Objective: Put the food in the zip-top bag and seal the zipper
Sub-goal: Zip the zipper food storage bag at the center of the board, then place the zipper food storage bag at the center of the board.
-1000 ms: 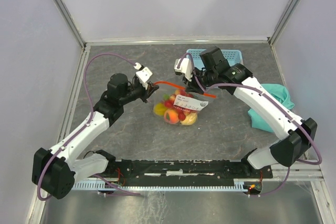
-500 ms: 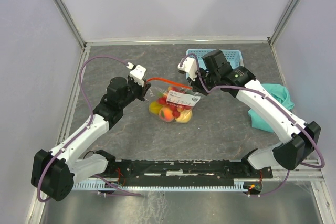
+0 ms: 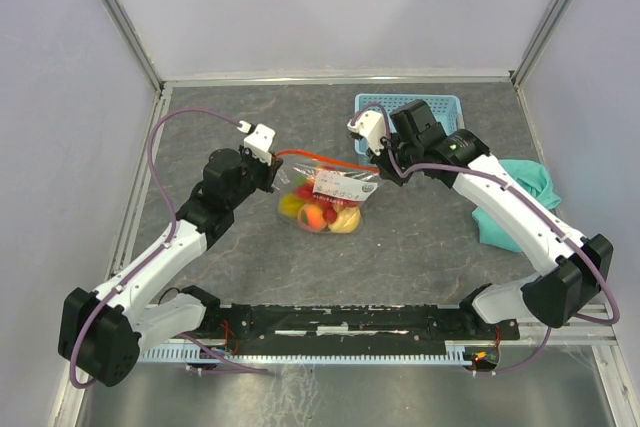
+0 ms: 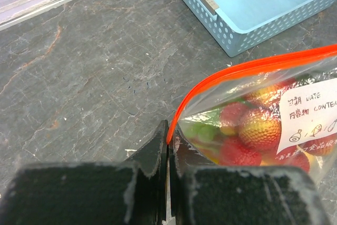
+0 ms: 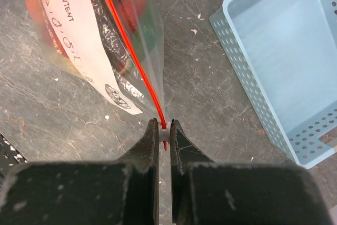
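Note:
The small white slider is already at the zipper's end, so my right gripper should next lower it just a little and let go of it, letting the bag drop onto the tabletop beside the basket.
The clear zip-top bag (image 3: 325,197) hangs stretched between my two grippers at mid-table, its white label facing up. Red, green and yellow food (image 4: 247,130) lies inside it. The red-orange zipper (image 3: 315,159) runs taut along the bag's mouth. My left gripper (image 4: 169,138) is shut on the zipper's left end. My right gripper (image 5: 164,127) is shut on the small white slider at the zipper's right end. In the right wrist view the zipper (image 5: 131,46) and the bag (image 5: 79,35) stretch away from the fingers.
A light-blue perforated basket (image 3: 440,107) stands at the back, just behind my right gripper; it shows as hollow in the left wrist view (image 4: 263,3). A teal cloth (image 3: 520,192) lies at the right under my right arm.
Both grippers have moved apart and slightly back, pulling the zipper taut. The bag has shifted left and toward the rear. The right gripper has travelled right along the strip.

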{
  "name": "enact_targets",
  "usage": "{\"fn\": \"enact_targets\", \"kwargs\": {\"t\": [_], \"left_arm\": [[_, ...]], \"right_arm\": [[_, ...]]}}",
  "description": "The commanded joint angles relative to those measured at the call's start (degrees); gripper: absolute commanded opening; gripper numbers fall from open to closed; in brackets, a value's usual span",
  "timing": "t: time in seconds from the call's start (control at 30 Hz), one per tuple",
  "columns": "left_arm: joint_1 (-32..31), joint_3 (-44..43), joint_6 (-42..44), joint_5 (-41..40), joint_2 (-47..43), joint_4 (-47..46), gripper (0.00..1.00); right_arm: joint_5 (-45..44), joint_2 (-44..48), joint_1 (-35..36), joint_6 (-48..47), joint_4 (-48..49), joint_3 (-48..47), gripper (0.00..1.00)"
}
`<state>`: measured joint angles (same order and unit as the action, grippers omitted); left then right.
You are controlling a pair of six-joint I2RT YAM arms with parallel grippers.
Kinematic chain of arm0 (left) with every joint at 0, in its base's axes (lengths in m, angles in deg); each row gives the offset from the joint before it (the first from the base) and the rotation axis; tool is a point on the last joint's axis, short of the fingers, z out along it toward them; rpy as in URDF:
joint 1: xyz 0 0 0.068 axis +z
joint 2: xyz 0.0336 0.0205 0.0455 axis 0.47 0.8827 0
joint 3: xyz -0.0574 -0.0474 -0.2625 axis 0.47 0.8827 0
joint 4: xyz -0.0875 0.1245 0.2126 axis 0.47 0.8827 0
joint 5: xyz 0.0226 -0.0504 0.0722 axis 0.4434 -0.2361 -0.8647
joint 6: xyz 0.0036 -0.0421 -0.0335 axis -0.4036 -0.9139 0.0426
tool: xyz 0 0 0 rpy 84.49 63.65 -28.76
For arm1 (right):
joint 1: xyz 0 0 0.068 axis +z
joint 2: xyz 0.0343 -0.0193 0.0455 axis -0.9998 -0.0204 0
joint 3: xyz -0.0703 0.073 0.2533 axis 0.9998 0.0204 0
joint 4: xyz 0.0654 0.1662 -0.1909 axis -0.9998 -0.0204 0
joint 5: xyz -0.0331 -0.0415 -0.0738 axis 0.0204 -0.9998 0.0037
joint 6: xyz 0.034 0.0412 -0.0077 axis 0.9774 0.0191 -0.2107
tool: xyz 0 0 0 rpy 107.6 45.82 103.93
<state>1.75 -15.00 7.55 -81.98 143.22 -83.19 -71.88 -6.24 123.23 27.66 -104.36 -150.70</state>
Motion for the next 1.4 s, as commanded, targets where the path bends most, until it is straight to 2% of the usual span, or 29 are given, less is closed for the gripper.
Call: {"fn": "enact_targets", "kwargs": {"t": [0.0,0.33,0.47,0.7,0.9,1.0,1.23,1.37], "left_arm": [[0.9,-1.2,2.4,-4.0,-1.1,0.8,0.03],[0.9,-6.1,4.3,2.1,4.8,6.3,0.03],[0.9,-7.4,2.1,2.0,6.5,6.3,0.11],[0.9,-6.9,-0.6,0.4,3.2,6.4,0.4],[0.9,-5.7,-5.7,-5.1,-2.9,5.9,0.59],[1.0,-4.7,-8.5,-9.7,-6.9,5.8,0.68],[1.0,-3.2,-18.3,-24.9,-16.9,9.9,0.88],[0.9,-3.8,-23.0,-34.9,-21.6,16.5,0.89]], "right_arm": [[-3.6,2.1,-2.3,2.3,-3.1,0.3,0.01],[-0.4,-1.5,-2.7,6.2,-2.8,0.7,0.02],[-0.7,-3.1,-2.7,9.2,0.8,0.7,0.06],[-1.2,-1.4,-2.7,12.4,6.1,2.4,0.32],[-7.5,4.7,-2.7,14.7,13.4,6.7,0.7],[-11.8,9.0,-3.0,16.3,17.5,9.7,0.82],[-24.4,20.8,-4.5,17.9,23.4,18.5,0.97],[-35.5,29.3,-5.2,18.6,27.3,24.9,0.99]]}}
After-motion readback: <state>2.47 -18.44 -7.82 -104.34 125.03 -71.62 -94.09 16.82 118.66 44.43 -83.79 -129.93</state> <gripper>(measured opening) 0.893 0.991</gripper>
